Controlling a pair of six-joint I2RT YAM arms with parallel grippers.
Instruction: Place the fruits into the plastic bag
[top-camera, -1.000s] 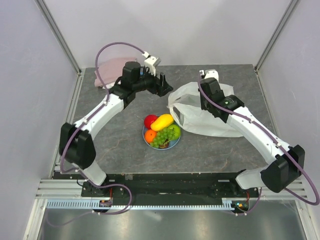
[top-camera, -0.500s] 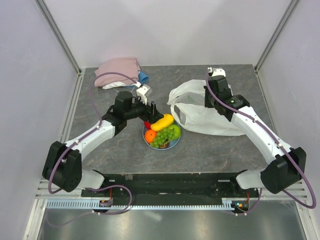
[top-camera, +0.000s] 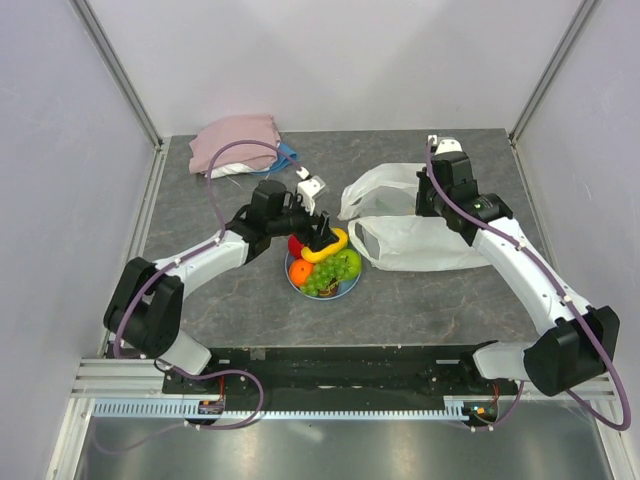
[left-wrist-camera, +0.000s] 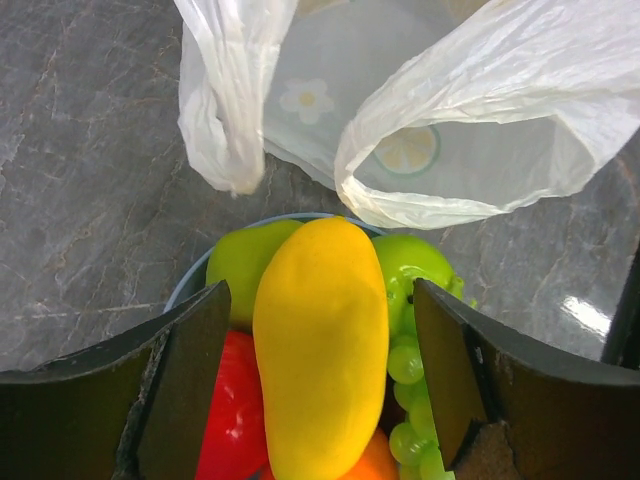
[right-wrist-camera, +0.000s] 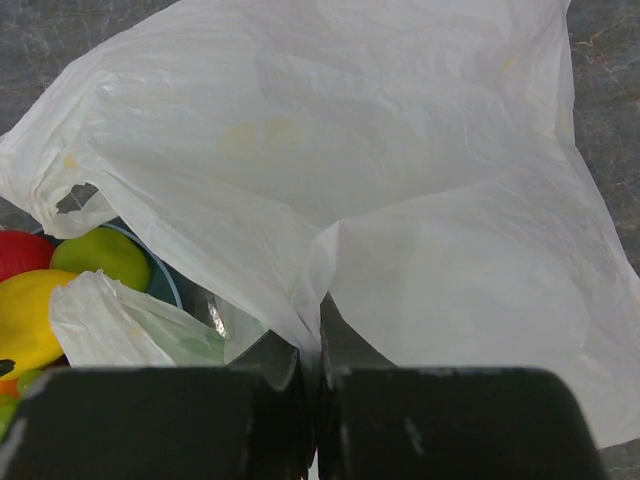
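Note:
The yellow banana is below my left gripper, between the open fingers, so next I will lower that gripper around the half of the banana on the bag's side and close.
Several fruits are piled on a light-blue plate (top-camera: 349, 288): a red apple (top-camera: 296, 244), a yellow mango (top-camera: 330, 246), an orange (top-camera: 300, 271), a green apple (top-camera: 347, 263) and grapes (top-camera: 322, 283). My left gripper (top-camera: 322, 238) hangs open right over the pile. In the left wrist view its fingers (left-wrist-camera: 190, 385) stand either side of the mango (left-wrist-camera: 320, 350), with gaps showing. Just right of the plate lies the white plastic bag (top-camera: 420, 235). My right gripper (right-wrist-camera: 318, 335) is shut on a fold of the bag's (right-wrist-camera: 400, 200) upper layer, holding it raised.
A folded pink cloth (top-camera: 235, 140) with something blue (top-camera: 288, 155) beside it lies at the back left. The bag's two loop handles (left-wrist-camera: 225, 110) hang just beyond the plate (left-wrist-camera: 190, 285). Enclosure walls and posts ring the table.
My left arm swung from the back near the cloth forward and down onto the fruit plate. My right gripper shifted right and back, pulling the bag's upper layer with it.

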